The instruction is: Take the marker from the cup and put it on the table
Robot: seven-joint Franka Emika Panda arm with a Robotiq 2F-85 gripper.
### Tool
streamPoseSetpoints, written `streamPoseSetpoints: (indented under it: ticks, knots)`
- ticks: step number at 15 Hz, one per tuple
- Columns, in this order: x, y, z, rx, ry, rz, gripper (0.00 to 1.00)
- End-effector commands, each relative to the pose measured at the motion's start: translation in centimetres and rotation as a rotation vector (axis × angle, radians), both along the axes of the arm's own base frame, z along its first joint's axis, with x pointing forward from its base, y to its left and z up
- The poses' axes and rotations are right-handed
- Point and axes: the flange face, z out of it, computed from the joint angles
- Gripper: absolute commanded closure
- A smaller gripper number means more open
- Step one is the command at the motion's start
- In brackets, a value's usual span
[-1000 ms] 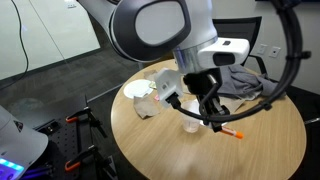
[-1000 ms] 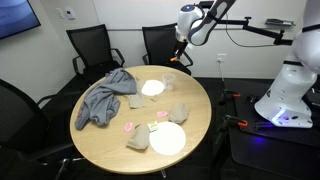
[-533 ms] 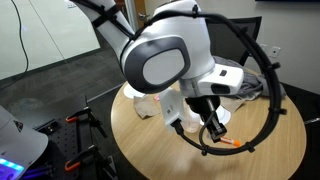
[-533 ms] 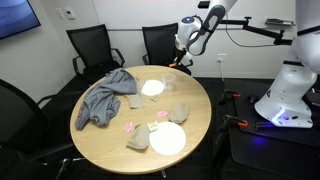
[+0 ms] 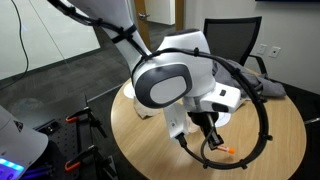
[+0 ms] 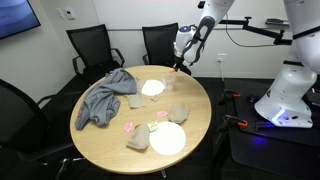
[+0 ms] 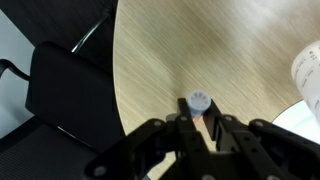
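Observation:
My gripper holds the marker above the bare wood of the table. It will next lower the marker onto the wood, clear of the cup (image 6: 168, 85) and plate, and release it.
My gripper (image 7: 200, 120) is shut on the marker (image 7: 200, 103). In the wrist view its white end shows between the fingers, with orange body just below. In an exterior view the gripper (image 5: 211, 139) hangs low over the round wood-grain table (image 5: 128, 125), and the marker's orange end (image 5: 231, 150) sticks out beside it. In an exterior view the gripper (image 6: 178, 68) is near the table's far edge (image 6: 200, 112), just beyond the translucent cup (image 6: 168, 85). A pale translucent shape at the wrist view's right edge, probably the cup (image 7: 308, 62), stands apart from the gripper.
A white plate (image 6: 152, 88) lies beside the cup and another (image 6: 167, 138) near the front. A grey cloth (image 6: 102, 100) and crumpled brownish lumps (image 6: 179, 111) lie on the table. Black chairs (image 7: 70, 90) stand round the edge.
The gripper has lowered toward the tabletop near the edge, carrying the marker with it. Arm now covers more of one exterior view.

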Motion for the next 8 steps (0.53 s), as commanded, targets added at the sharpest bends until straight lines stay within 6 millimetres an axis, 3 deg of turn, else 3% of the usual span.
streamPoseSetpoints:
  ticks: [1,7,8]
  knots:
    - [0.8,-0.3,-1.4,0.004,-0.006,0.019,0.95]
    - [1.4,-0.2,-3.5,0.006,0.018,0.028,0.95]
    - [1.5,-0.2,-3.5,0.005,0.018,0.030,0.77]
